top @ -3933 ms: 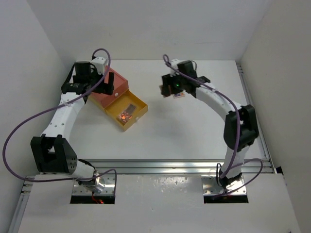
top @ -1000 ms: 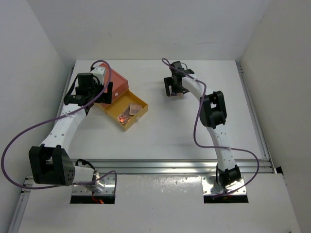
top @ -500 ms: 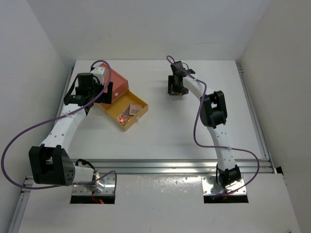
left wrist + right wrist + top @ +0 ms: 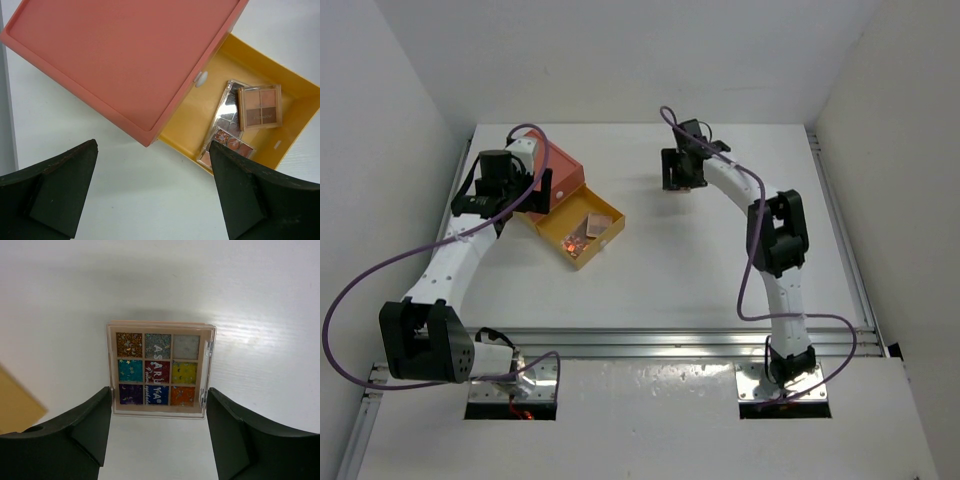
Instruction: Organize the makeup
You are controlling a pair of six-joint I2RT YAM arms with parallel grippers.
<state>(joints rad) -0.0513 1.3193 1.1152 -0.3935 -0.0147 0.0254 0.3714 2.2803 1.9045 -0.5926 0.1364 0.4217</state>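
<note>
I will next swing my right gripper left in the top view and slightly back over the open yellow drawer (image 4: 578,228) to release the palette, since others lie there.
A multicoloured nine-square eyeshadow palette (image 4: 161,369) sits between my right gripper's fingers (image 4: 107,407), which press on its near corners. My right gripper (image 4: 682,176) is at the back middle of the table (image 4: 700,260), and the palette is hidden under it in the top view. A brown four-square palette (image 4: 260,106), a pinkish one and a dark grey one lie in the open yellow drawer (image 4: 578,228) of the orange box (image 4: 558,172). My left gripper (image 4: 510,192) is open and empty, just left of the box. No brushes or sticks are in view.
The orange box's flat top (image 4: 125,55) fills the upper left wrist view, with its drawer (image 4: 295,90) pulled out to the right. White walls close in the table on three sides. A metal rail (image 4: 670,342) runs along the near edge.
My right arm's elbow has swung out to the right, and its gripper has shifted slightly with the palette. My left arm has stayed still over the last second.
</note>
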